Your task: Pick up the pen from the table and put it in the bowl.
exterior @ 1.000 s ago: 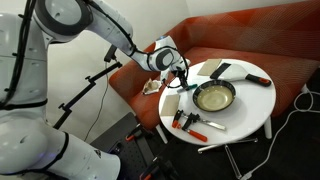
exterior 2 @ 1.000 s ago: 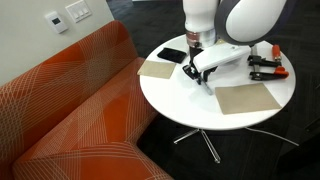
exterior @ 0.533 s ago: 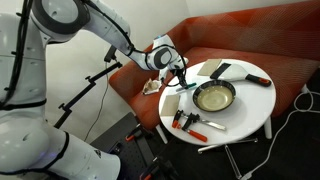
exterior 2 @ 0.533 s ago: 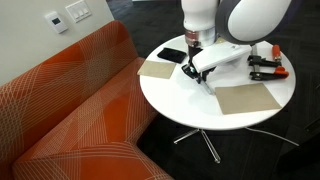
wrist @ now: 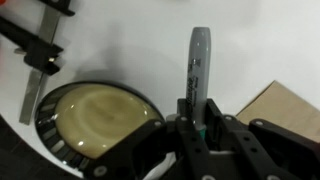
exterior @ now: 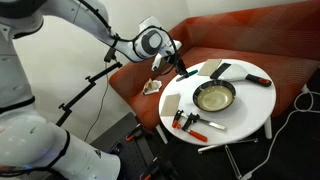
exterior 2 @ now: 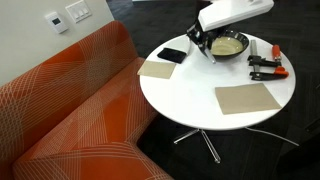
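Observation:
My gripper moves over the bowl's pale inside next, brings the pen (wrist: 198,60) down and releases it. The bowl lies below it, to its left in the wrist view.
My gripper (wrist: 197,118) is shut on the pen (wrist: 198,60), a thin grey stick that points away from the jaws. I hold it above the white round table (wrist: 120,50), just beside the bowl (wrist: 95,125), whose dark rim and pale yellowish inside show at the lower left of the wrist view. In both exterior views the gripper (exterior: 168,64) (exterior 2: 204,42) hangs raised at the edge of the bowl (exterior: 213,97) (exterior 2: 230,46). The pen can be seen in the gripper there.
On the table (exterior 2: 190,95) lie two tan mats (exterior 2: 157,69) (exterior 2: 246,98), an orange-handled clamp (exterior 2: 266,68) and a brush with a black-and-orange handle (exterior 2: 276,50). An orange sofa (exterior 2: 70,110) stands beside the table.
The arm has risen from the tabletop with the pen in the gripper and moved over beside the bowl.

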### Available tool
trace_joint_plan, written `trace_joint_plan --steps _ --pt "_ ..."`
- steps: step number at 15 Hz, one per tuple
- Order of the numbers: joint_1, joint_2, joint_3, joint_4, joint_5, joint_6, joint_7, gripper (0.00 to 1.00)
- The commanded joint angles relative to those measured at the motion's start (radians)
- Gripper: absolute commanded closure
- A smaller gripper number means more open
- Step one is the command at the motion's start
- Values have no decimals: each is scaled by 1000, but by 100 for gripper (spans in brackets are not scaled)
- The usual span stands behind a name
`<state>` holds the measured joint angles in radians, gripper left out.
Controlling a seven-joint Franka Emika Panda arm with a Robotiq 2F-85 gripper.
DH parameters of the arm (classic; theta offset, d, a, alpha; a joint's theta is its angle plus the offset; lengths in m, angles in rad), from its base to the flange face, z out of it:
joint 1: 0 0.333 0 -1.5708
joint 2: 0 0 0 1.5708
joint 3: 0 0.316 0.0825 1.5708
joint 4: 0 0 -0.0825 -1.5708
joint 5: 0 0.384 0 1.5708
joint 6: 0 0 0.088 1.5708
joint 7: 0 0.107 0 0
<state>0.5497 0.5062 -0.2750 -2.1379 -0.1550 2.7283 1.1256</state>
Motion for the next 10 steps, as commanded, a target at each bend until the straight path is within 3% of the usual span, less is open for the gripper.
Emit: trace_joint_plan --steps 1,5,10 --pt "10 -89 -72 -47 -137 -53 134 95" --pt "-78 -93 -43 -10 -205 -136 187 95" --pt "-227 -67 77 30 -125 -190 111 95"
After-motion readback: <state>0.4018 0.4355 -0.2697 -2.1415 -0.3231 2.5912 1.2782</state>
